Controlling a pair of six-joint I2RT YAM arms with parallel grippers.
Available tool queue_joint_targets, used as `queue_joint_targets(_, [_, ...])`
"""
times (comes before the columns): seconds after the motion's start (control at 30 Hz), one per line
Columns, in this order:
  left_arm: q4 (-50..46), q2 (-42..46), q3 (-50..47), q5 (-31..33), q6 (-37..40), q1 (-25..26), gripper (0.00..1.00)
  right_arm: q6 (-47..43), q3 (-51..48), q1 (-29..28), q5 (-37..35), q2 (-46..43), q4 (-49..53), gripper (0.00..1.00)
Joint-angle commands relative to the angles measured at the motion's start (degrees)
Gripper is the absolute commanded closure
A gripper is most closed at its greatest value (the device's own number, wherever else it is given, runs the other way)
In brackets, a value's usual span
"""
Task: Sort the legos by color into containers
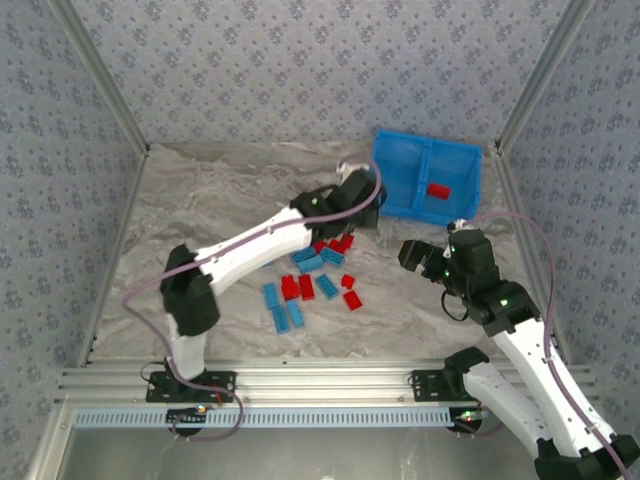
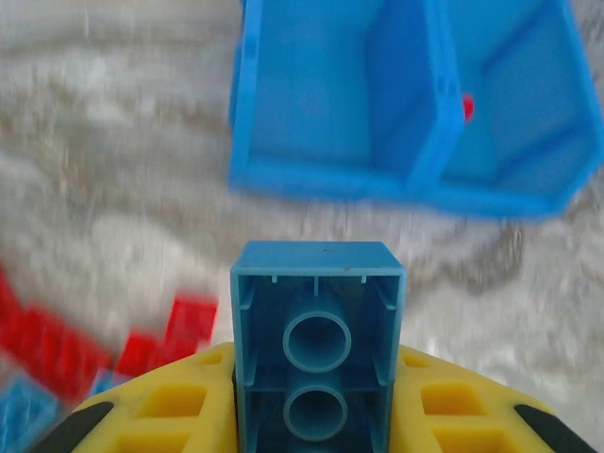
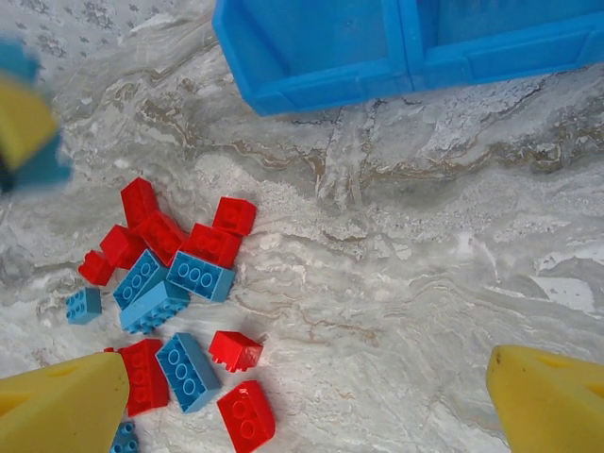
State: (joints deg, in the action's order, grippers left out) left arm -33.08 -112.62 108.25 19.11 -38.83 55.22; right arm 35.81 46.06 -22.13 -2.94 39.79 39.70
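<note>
Next, my left gripper will move outward over the bin's front side to release the light blue lego, since the bin's empty section (image 1: 401, 168) (image 2: 316, 90) lies outward of the gripper.
My left gripper (image 2: 318, 382) is shut on a light blue lego (image 2: 318, 283), held with its hollow underside toward the camera. It hangs above the table just in front of the blue bin (image 2: 321, 179), near the left compartment; from above the left gripper (image 1: 355, 200) sits by the bin (image 1: 400, 160). One red lego (image 1: 437, 190) lies in the right compartment. A pile of red and light blue legos (image 1: 310, 280) lies mid-table. My right gripper (image 1: 425, 262) is open and holds nothing; it hovers over bare marble right of the legos (image 3: 179, 274).
The enclosure's patterned walls close the table at the back and both sides. The bin's central divider (image 2: 439, 113) splits it into two compartments. Bare marble lies between the pile and the bin's front wall (image 3: 321, 85). The left arm stretches diagonally over the pile.
</note>
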Motion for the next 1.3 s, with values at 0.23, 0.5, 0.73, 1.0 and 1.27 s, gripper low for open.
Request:
queue_joint_targets(0.23, [-1.92,-33.6,43.48,0.21,16.59,-3.13,0.77,1.98,2.1,-0.9,-2.31,-3.46,5.42,0.0])
queue_joint_targets(0.5, [3.25,-40.14,46.97,-0.78,18.59,-3.98,0.62,1.5,3.8,-0.98,-1.97,-5.23,8.01,0.0])
queue_joint_targets(0.73, [4.53,-35.16,46.97,-0.66,21.88,-2.48,0.51,1.58,4.56,-1.04,-1.83,-5.34,8.91,0.0])
queue_joint_targets(1.0, [-3.13,-18.51,37.86,-1.15,20.07,-1.18,0.52,0.75,1.85,-1.5,1.29,-4.71,6.21,0.0])
queue_joint_targets(1.27, [6.19,18.52,-7.17,-9.11,24.96,-0.98,0.44,-5.22,-1.69,-12.13,5.27,6.58,-0.13,0.0])
